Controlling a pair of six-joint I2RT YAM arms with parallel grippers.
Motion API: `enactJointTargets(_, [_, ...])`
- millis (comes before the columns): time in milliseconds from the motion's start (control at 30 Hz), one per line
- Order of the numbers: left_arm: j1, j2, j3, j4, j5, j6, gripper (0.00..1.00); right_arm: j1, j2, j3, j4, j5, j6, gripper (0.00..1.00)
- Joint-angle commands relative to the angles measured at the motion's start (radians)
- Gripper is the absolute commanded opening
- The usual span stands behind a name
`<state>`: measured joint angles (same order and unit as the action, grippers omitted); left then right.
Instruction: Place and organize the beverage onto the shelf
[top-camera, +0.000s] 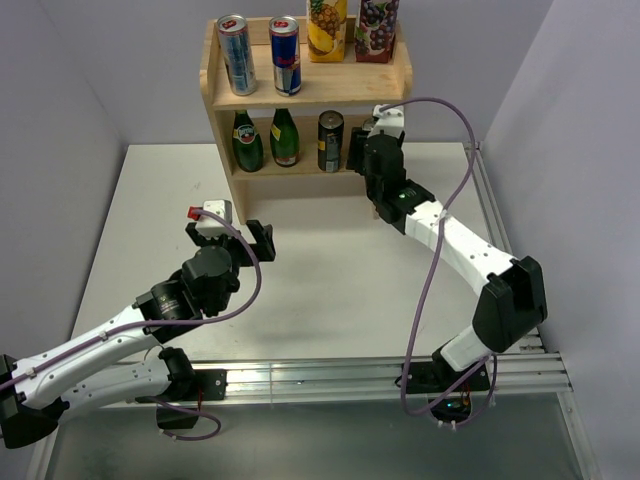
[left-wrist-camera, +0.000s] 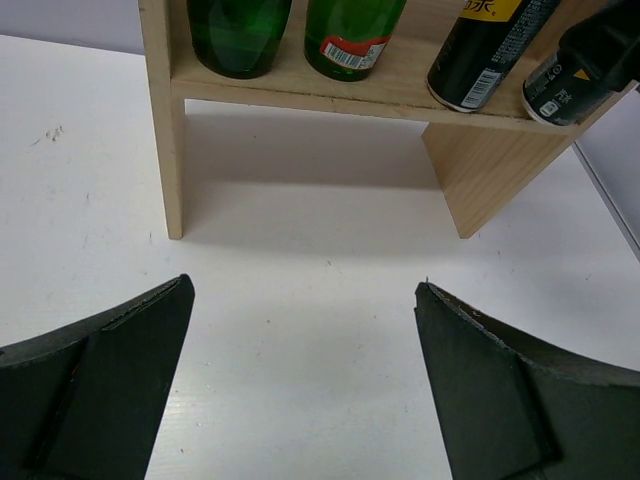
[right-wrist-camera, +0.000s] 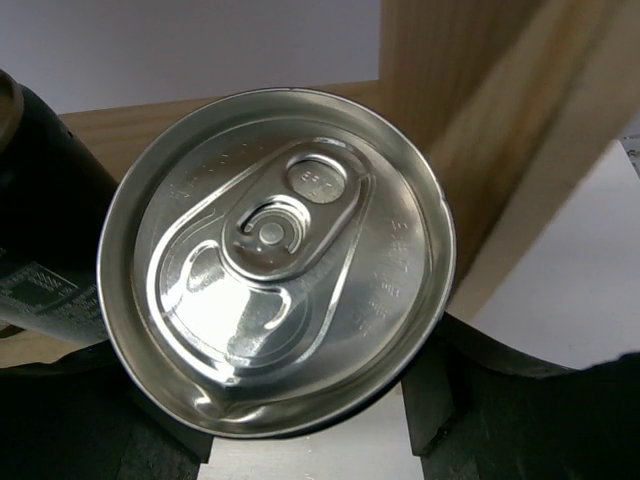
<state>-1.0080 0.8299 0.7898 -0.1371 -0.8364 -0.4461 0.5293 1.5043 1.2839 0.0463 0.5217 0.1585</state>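
Note:
My right gripper should ease outward, toward the standing black can, and release over the lower board's end, because the held can leans at the board's front edge.
The light wooden shelf (top-camera: 340, 98) stands at the back of the table. My right gripper (top-camera: 366, 158) is shut on a black can with a silver top (right-wrist-camera: 275, 260) and holds it at the right end of the lower tier, beside the right side panel (right-wrist-camera: 470, 120). In the left wrist view this can (left-wrist-camera: 572, 78) leans slightly, its base at the lower board. Another black can (top-camera: 330, 141) stands just left of it. My left gripper (top-camera: 232, 236) is open and empty over the table in front of the shelf, its jaws wide apart (left-wrist-camera: 302, 290).
Two green bottles (top-camera: 247, 140) (top-camera: 284, 137) stand on the left of the lower tier. Two blue-silver cans (top-camera: 236, 54) (top-camera: 285, 55) and two juice cartons (top-camera: 327, 28) (top-camera: 376, 28) stand on the top board. Grey walls close in on both sides.

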Motion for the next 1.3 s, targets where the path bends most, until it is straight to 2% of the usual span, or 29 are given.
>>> enactJointTargets(0, [0.005, 0.002, 0.003, 0.039, -0.013, 0.018, 0.99, -0.006, 0.008, 0.120, 0.107, -0.017, -0.002, 0.00])
enactJointTargets(300, [0.006, -0.008, -0.004, 0.031, -0.021, 0.017, 0.99, -0.009, 0.082, 0.184, 0.112, -0.017, -0.008, 0.00])
enactJointTargets(600, [0.006, -0.018, -0.009, 0.027, -0.020, 0.012, 0.99, -0.009, 0.086, 0.147, 0.124, 0.001, 0.000, 0.00])
enactJointTargets(667, [0.006, -0.018, -0.011, 0.027, -0.020, 0.010, 0.99, -0.009, 0.082, 0.137, 0.125, 0.011, -0.001, 0.09])
enactJointTargets(700, [0.006, -0.018, -0.011, 0.027, -0.020, 0.010, 0.99, -0.009, 0.082, 0.134, 0.124, 0.014, -0.001, 0.17])
enactJointTargets(733, [0.006, -0.018, -0.011, 0.028, -0.018, 0.010, 0.99, -0.009, 0.080, 0.132, 0.124, 0.015, -0.002, 0.36])
enactJointTargets(867, [0.006, -0.017, -0.009, 0.028, -0.020, 0.010, 0.99, -0.009, 0.076, 0.129, 0.122, 0.031, -0.007, 0.87])
enactJointTargets(900, [0.006, -0.017, -0.009, 0.028, -0.020, 0.010, 0.99, -0.011, 0.076, 0.129, 0.121, 0.032, -0.007, 0.95])
enactJointTargets(967, [0.006, -0.015, -0.011, 0.028, -0.020, 0.010, 0.99, -0.009, 0.074, 0.127, 0.121, 0.035, -0.010, 1.00])
enactJointTargets(1267, [0.006, -0.018, -0.012, 0.028, -0.020, 0.009, 0.99, -0.009, 0.060, 0.097, 0.127, 0.041, -0.001, 1.00])
